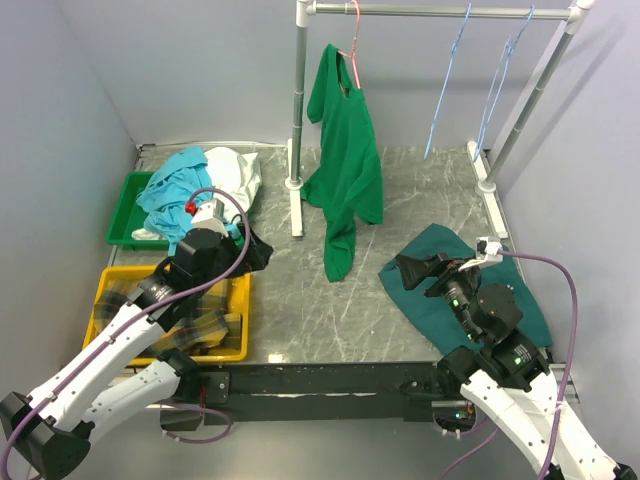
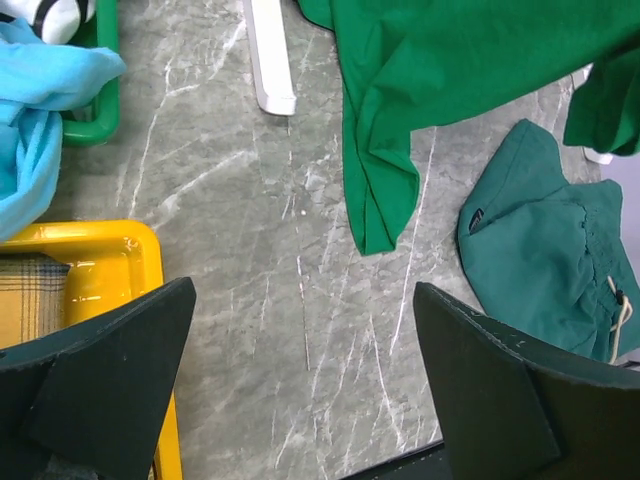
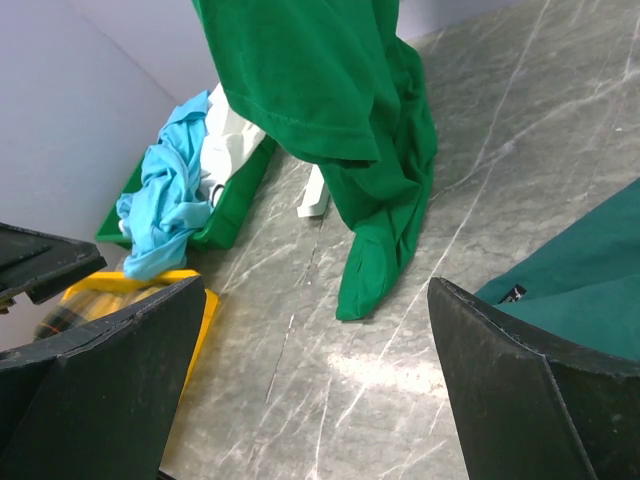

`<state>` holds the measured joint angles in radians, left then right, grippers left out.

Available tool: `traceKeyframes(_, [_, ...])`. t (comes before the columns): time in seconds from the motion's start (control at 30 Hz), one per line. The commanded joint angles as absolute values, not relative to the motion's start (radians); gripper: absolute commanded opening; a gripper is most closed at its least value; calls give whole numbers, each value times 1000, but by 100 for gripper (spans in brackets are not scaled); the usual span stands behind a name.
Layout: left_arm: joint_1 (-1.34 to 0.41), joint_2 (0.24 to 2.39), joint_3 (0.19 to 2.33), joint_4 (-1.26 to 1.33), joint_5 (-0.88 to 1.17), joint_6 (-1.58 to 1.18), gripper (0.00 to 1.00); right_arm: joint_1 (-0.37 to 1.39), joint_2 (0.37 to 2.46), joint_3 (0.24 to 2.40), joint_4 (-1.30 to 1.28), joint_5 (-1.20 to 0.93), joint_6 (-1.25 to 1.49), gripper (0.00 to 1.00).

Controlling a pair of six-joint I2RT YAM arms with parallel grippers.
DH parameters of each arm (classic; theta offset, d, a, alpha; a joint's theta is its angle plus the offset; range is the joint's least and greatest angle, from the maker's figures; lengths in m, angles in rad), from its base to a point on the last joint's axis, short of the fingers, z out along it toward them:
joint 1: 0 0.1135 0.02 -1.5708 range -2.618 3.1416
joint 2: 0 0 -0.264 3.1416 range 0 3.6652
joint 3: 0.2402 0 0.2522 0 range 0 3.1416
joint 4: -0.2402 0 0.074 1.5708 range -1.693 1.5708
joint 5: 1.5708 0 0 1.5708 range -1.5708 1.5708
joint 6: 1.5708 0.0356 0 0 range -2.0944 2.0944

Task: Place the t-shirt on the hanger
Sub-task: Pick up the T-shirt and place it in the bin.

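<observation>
I will move my left gripper outward and to the left in the top view, then down onto the t-shirt's crumpled folds, which are heaped above the green bin's rim.
The light turquoise t-shirt lies crumpled in the green bin at the back left; it also shows in the left wrist view and the right wrist view. Two light-blue wire hangers hang empty on the rail at the back right. My left gripper is open and empty above the table beside the yellow bin, right of the t-shirt. My right gripper is open and empty over the dark teal garment.
A bright green shirt hangs on a pink hanger from the rack's rail. The rack's post stands mid-table. A yellow bin with plaid cloth sits front left. White cloth lies in the green bin.
</observation>
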<state>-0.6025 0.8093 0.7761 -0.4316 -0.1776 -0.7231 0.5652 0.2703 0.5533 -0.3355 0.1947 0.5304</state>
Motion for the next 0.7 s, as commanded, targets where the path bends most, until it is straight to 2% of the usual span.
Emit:
traceKeyframes(0.0, [-597,814,834,-446,-227,-752,96,569,278,554,-327,201,532,100])
traceKeyframes(0.2, [-597,836,893,-491,-322,-790,96,568,293,552,-318,193,529,100])
traceKeyframes(0.37, [-580,985,998,-499,-422,-789,97,568,296,552,-316,190,531,100])
traceKeyframes(0.57, [-348,1192,1166,-522,-362,-834,99,568,299,557,-321,183,529,100])
traceKeyframes(0.67, [-207,1275,1186,-531,-360,-873,88,566,298,563,-327,178,528,100])
